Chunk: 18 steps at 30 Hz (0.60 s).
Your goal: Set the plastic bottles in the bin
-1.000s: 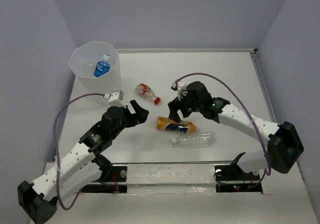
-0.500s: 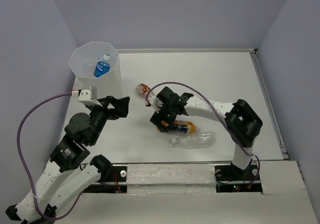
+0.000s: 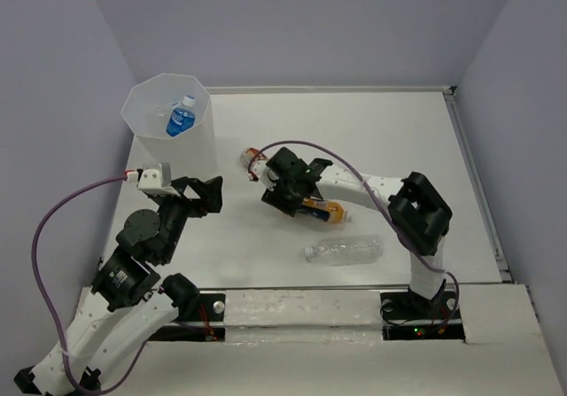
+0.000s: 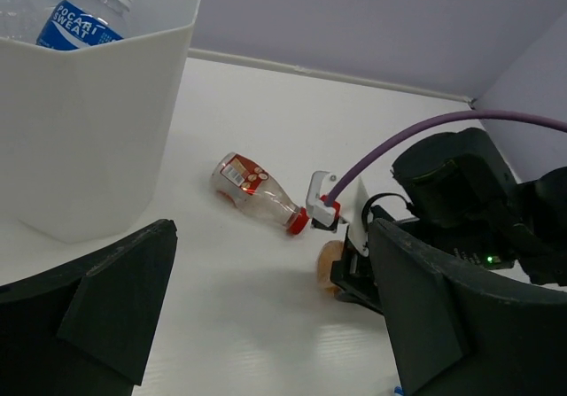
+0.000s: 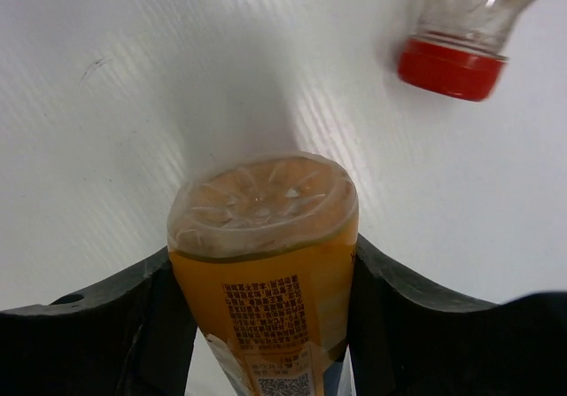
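The bin is to the left of my right gripper in the top view, so I should move this gripper up and outward over the bin's opening (image 3: 166,105) and let go of the orange bottle (image 3: 321,208).
The bin (image 3: 142,121) stands at the far left with a blue-labelled bottle (image 3: 181,117) inside; both also show in the left wrist view, the bin (image 4: 89,130) and the bottle (image 4: 80,19). My right gripper (image 3: 282,192) is shut on the orange bottle (image 3: 321,208), its fingers pressing both sides (image 5: 266,236). The red-labelled bottle (image 3: 254,158) lies just beyond it, red cap (image 5: 452,64) near. A plain clear bottle (image 3: 345,250) lies nearer the front. My left gripper (image 3: 205,194) is open and empty, in front of the bin's base.
Grey walls close the table at the back and both sides. A purple cable loops over each arm. The right arm's elbow (image 3: 418,210) stands to the right of the bottles.
My right gripper moved left onto the orange bottle's end, closed on it and shifted it up and away from the clear bottle. My left arm drew back leftward toward the bin.
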### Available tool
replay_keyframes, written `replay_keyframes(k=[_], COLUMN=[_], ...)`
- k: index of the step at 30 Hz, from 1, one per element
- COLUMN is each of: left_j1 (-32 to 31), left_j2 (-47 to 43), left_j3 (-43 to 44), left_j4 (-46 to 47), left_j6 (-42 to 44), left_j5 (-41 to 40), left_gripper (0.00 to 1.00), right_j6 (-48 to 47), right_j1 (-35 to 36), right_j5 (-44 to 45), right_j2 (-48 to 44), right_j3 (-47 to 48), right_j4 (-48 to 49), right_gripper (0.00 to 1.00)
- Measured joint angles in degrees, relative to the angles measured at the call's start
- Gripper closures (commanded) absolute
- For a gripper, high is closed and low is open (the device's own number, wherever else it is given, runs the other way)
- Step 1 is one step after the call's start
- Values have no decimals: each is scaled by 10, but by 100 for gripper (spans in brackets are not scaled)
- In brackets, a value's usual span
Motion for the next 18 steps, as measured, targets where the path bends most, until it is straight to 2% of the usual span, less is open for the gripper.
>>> replay_keyframes(k=[5, 9, 14, 18], left_j1=[3, 10, 16, 18], left_j2=[-7, -7, -11, -30], left_j3=[0, 0, 0, -1], left_j4=[8, 14, 16, 16], left_j6=[1, 2, 2, 1], left_j5=[3, 14, 21, 20], left_gripper=[1, 1, 1, 1], right_j6=[-10, -7, 36, 96], right_j1=[0, 0, 0, 0], right_j5=[45, 47, 10, -44], right_j2=[-83, -136, -129, -62], right_j3=[11, 79, 207, 323], right_j4=[15, 76, 250, 431], right_gripper=[59, 60, 61, 62])
